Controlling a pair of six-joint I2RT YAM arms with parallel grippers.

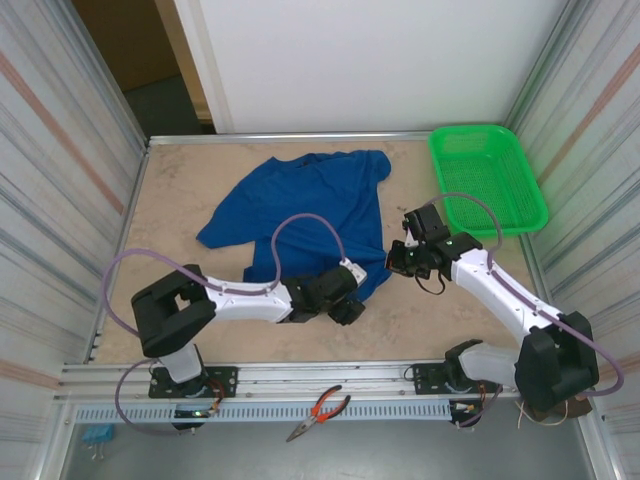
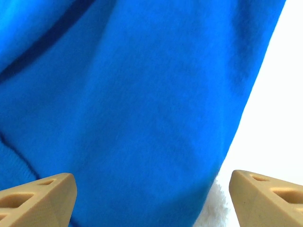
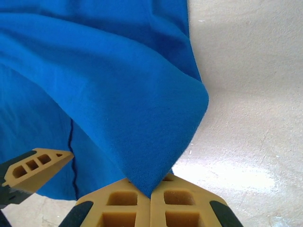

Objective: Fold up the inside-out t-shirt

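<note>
The right gripper carries the pinched corner outward along the t-shirt's side edge [image 1: 380, 224] [image 3: 190, 54] next and releases it there, since the rest of the cloth lies spread beyond it.
The inside-out t-shirt [image 1: 305, 205] lies rumpled on the table, royal blue, with its near hem toward the arms. My right gripper [image 3: 150, 196] is shut on a corner of the t-shirt [image 3: 118, 94], which rises off the table in a peak; from above, that gripper [image 1: 394, 259] sits at the shirt's near right edge. My left gripper [image 1: 349, 297] hovers low over the near hem beside it. Its tan fingers [image 2: 40, 198] stand wide open, with the blue t-shirt [image 2: 132, 104] spread beneath and between them.
A green mesh basket [image 1: 487, 178] stands at the back right corner. Orange-handled pliers [image 1: 320, 410] lie on the front rail. Metal walls close in the tan table [image 1: 175, 190], which is bare on the left side and along the near right.
</note>
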